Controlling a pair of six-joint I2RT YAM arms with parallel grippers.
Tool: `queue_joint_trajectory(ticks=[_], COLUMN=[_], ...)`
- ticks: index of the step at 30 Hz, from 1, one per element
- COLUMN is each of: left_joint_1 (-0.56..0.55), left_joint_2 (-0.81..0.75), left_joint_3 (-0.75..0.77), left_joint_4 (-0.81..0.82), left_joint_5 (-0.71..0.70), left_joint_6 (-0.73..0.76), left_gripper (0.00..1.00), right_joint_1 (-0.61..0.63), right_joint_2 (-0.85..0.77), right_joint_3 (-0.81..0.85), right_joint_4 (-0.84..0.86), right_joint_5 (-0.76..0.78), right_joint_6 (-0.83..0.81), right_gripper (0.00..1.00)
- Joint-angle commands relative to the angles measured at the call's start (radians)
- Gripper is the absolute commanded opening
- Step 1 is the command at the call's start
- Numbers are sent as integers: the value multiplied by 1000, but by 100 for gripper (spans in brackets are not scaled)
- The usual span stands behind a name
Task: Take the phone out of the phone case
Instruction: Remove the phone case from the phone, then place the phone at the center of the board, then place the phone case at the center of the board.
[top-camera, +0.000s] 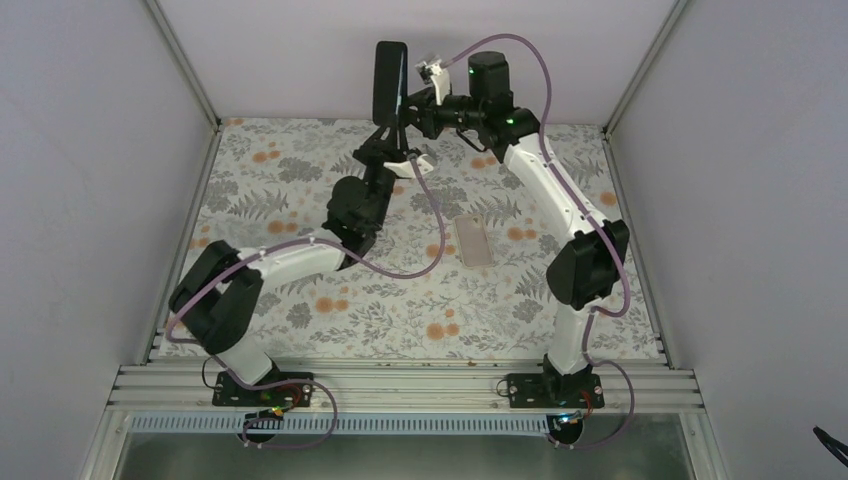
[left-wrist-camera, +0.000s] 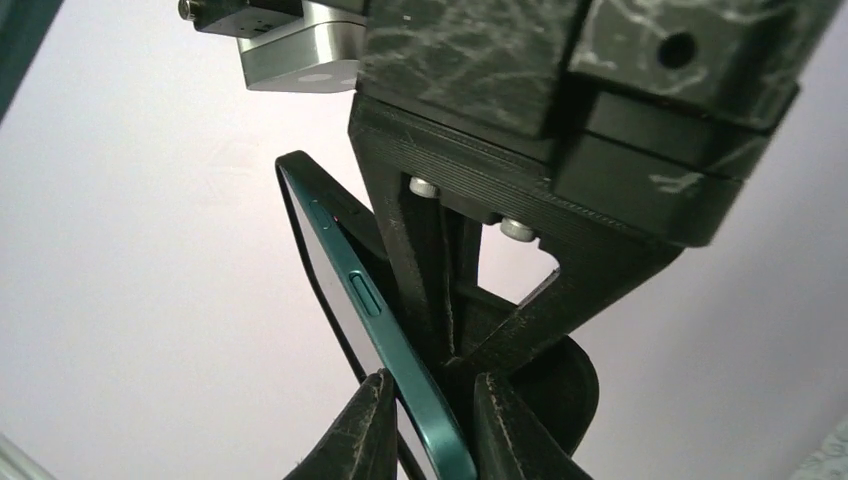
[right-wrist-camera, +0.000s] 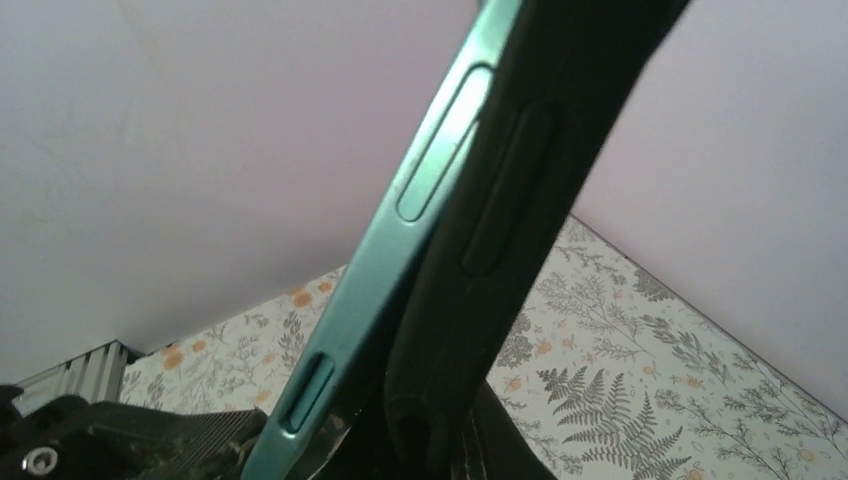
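Note:
I should next move my right gripper off the phone, then back and down onto the open table cover beside the flat grey object.
The phone (top-camera: 390, 75), with a teal frame, is held upright high above the back of the table. My left gripper (top-camera: 386, 128) is shut on its lower end; in the left wrist view the teal edge (left-wrist-camera: 372, 300) runs down between my left gripper (left-wrist-camera: 432, 388) fingers. The black phone case (right-wrist-camera: 510, 200) lies along the phone's teal side (right-wrist-camera: 400, 230) and has pulled partly away from it. My right gripper (top-camera: 410, 105) reaches in from the right and is shut on the case; in its own wrist view the right gripper (right-wrist-camera: 480, 445) is mostly hidden behind the case.
A flat grey rectangular object (top-camera: 474, 241) lies on the floral table cover (top-camera: 300, 180) between the arms. White walls and metal frame posts (top-camera: 185, 65) enclose the back and sides. The two arms meet close together near the back wall.

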Motion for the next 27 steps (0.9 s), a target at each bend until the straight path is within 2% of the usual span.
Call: queue_joint_trajectory(ticks=[1,4,9,19,23,27], left_joint_1=[39,40,39,-7,-91,-192], left_joint_2=[-187,-231,-290,-314,-296,-259], left_joint_3=[-25,-73,-153,-277,-389,-492], left_joint_4=[18,-59,-161,-369,-339,-259], left_joint_5=[-66,-61,-49,-23,-45,-65], left_joint_6=[-96,-107,-142,-207,-129,-56], left_gripper=[2,2,2,2,2,2], right_joint_1=[-80,-82,-85,-119,-172,-285], right_joint_2=[57,71,103,80,48,36], right_joint_3=[55,88,115,-61,-147,-210], right_joint_4=[-174,-224,-341,-463,-507,-544], right_joint_5=[309,366,370,251,200,204], right_joint_6=[-194,-237,-281,-367,-404,-438], right_gripper=[3,3,3,3,3,3])
